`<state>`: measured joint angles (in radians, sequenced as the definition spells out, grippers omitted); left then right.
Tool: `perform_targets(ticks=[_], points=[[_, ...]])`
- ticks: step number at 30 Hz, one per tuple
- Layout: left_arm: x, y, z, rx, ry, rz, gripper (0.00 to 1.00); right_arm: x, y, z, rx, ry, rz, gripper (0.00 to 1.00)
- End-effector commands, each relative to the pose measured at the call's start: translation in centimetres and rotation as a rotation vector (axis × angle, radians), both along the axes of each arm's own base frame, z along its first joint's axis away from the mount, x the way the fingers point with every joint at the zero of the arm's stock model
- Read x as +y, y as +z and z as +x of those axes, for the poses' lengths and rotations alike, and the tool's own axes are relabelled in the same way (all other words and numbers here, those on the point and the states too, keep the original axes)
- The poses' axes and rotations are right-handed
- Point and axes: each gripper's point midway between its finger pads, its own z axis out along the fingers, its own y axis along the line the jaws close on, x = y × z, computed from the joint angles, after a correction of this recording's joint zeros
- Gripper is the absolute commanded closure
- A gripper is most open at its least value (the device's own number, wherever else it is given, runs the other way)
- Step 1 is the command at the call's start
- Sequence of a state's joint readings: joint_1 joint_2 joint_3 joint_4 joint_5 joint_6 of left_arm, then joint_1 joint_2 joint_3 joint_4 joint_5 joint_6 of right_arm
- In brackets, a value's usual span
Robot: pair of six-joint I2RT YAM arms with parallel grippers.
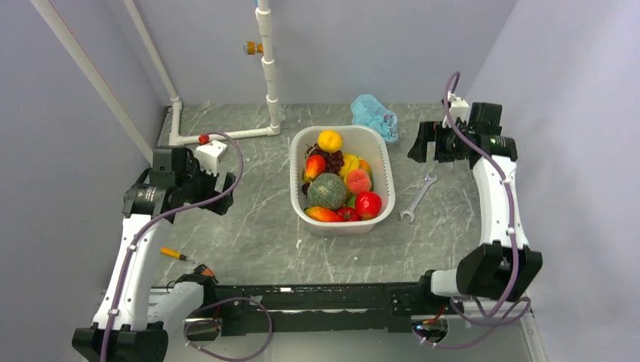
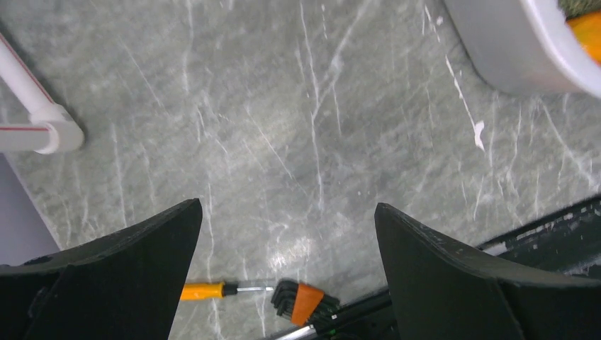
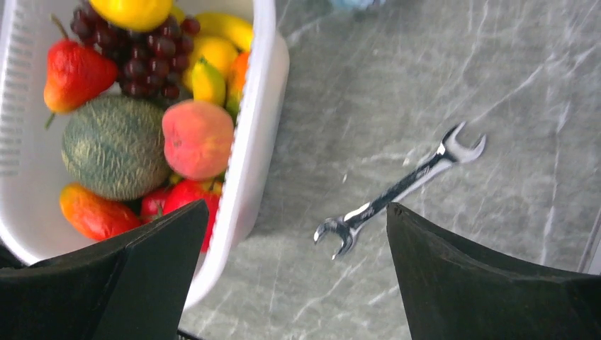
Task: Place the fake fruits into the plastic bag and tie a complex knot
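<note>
I need to reach outward and to the gripper's left in the top view with my right gripper next, going down onto the bag's bunched film (image 1: 382, 120) (image 3: 358, 3), since the film lies below and that way.
The fake fruits (image 1: 340, 185) lie piled in a white slotted basket (image 1: 383, 154) at mid table: a green netted melon (image 3: 113, 146), a peach (image 3: 197, 139), dark grapes (image 3: 138, 49), red, orange and yellow pieces. The light-blue plastic bag (image 1: 374, 116) lies crumpled behind the basket at its far right corner. My left gripper (image 1: 220, 188) is open and empty above bare table, left of the basket. My right gripper (image 1: 420, 142) is open and empty, raised to the right of the basket and bag. No knot shows.
A steel wrench (image 1: 418, 197) lies right of the basket, also in the right wrist view (image 3: 400, 190). An orange-handled screwdriver (image 2: 212, 290) and a hex key set (image 2: 306, 301) lie near the front left edge. White pipes (image 1: 269, 68) stand at the back.
</note>
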<state>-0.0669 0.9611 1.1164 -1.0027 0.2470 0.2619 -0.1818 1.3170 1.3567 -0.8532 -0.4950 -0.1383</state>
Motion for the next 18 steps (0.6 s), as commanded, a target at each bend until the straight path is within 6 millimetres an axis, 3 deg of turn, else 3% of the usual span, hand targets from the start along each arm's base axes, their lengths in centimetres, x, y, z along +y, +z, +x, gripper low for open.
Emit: perform_targets(ticks=[1, 5, 9, 13, 18], points=[[0.2, 4.0, 2.0, -0.18, 0.074, -0.041, 0.01, -1.3, 2.9, 6.2, -0.096, -0.061, 0.008, 0.0], [1.2, 5.5, 3.3, -0.211, 0.137, -0.009, 0.01, -1.1, 3.4, 11.9, -0.117, -0.074, 0.039, 0.0], [1.1, 5.1, 4.1, -0.205, 0.115, 0.0, 0.01, -0.6, 1.8, 17.8, -0.115, -0.091, 0.057, 0.0], [0.9, 4.5, 4.9, -0.161, 0.103, 0.007, 0.01, -0.4, -1.5, 22.4, -0.098, -0.119, 0.046, 0.0], [1.3, 3.7, 5.8, -0.109, 0.1, 0.044, 0.01, 1.1, -6.9, 26.5, -0.063, -0.079, 0.075, 0.0]])
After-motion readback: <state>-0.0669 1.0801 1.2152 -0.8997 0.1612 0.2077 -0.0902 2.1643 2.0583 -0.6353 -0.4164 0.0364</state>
